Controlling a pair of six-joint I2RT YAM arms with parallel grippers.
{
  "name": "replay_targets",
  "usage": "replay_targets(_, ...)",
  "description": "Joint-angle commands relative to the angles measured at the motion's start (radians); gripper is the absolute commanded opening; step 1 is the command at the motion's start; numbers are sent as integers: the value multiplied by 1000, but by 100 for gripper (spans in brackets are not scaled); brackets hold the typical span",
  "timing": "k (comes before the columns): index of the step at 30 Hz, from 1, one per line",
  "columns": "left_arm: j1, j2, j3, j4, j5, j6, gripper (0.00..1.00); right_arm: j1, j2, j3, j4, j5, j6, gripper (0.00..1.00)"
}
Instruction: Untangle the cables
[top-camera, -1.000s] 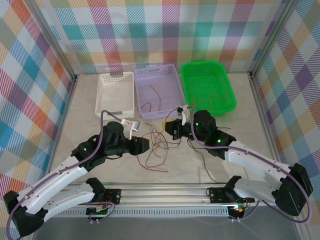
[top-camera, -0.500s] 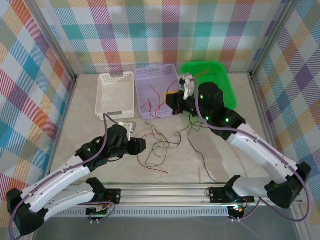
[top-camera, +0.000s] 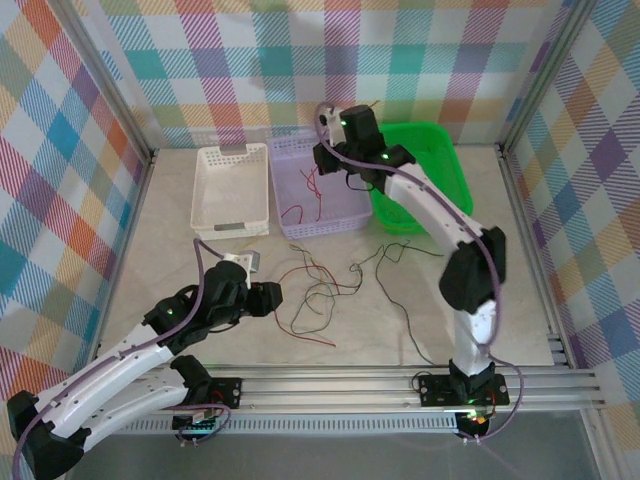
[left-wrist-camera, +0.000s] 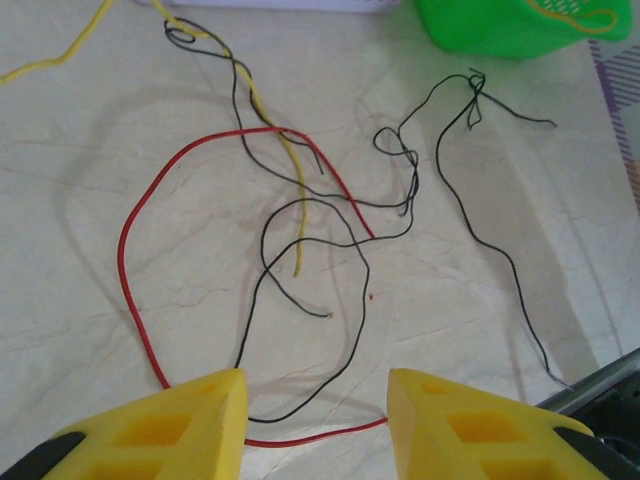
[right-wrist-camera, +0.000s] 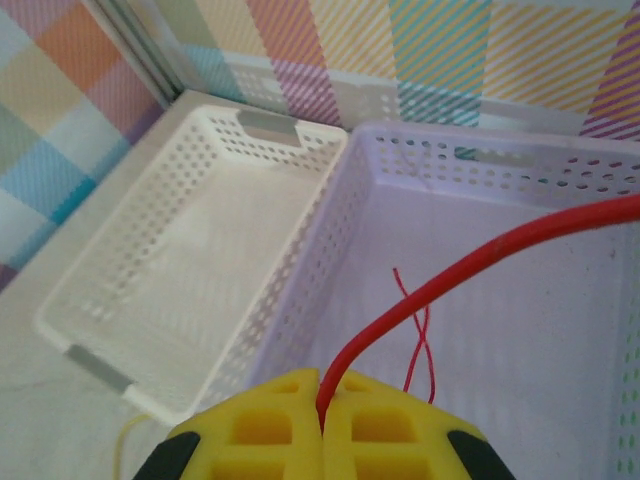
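My right gripper should next go down inside and let go of the red cable.
A loose tangle of cables (top-camera: 318, 290) lies on the table: a red loop (left-wrist-camera: 130, 230), black strands (left-wrist-camera: 362, 290) and a yellow one (left-wrist-camera: 270, 110). My left gripper (top-camera: 276, 296) sits low at the tangle's left edge. It is open (left-wrist-camera: 317, 420), and a red strand and a black strand cross the table between its fingers. My right gripper (top-camera: 322, 160) is raised over the purple basket (top-camera: 345, 150), shut (right-wrist-camera: 322, 405) on a red cable (right-wrist-camera: 470, 265) that runs up to the right. More red cable (right-wrist-camera: 420, 330) lies on the basket floor.
The purple basket (right-wrist-camera: 480, 165) stands between a white basket (top-camera: 231, 155) and a green basket (top-camera: 440, 150) along the back. A long black cable (top-camera: 400, 312) trails toward the front right. The white basket (right-wrist-camera: 290, 130) has a yellow strand (right-wrist-camera: 125, 440) beside it.
My right arm has risen from the table's middle and swung back over the purple basket with the red cable in its grip. My left gripper has drawn back slightly to the left.
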Motion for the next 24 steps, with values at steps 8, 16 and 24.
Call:
replay_targets(8,-9,-42,-53,-20,-22,-26,41,-10,491,565,-415,-21,-42,0)
replay_targets(16,-10,-48,-73,-20,-28,-26,41,-14,620,615,-499,-136,-4,0)
replay_targets(24,-10,-46,-75,-16,-29,-28,41,-16,567,615,-514,-162,-4,34)
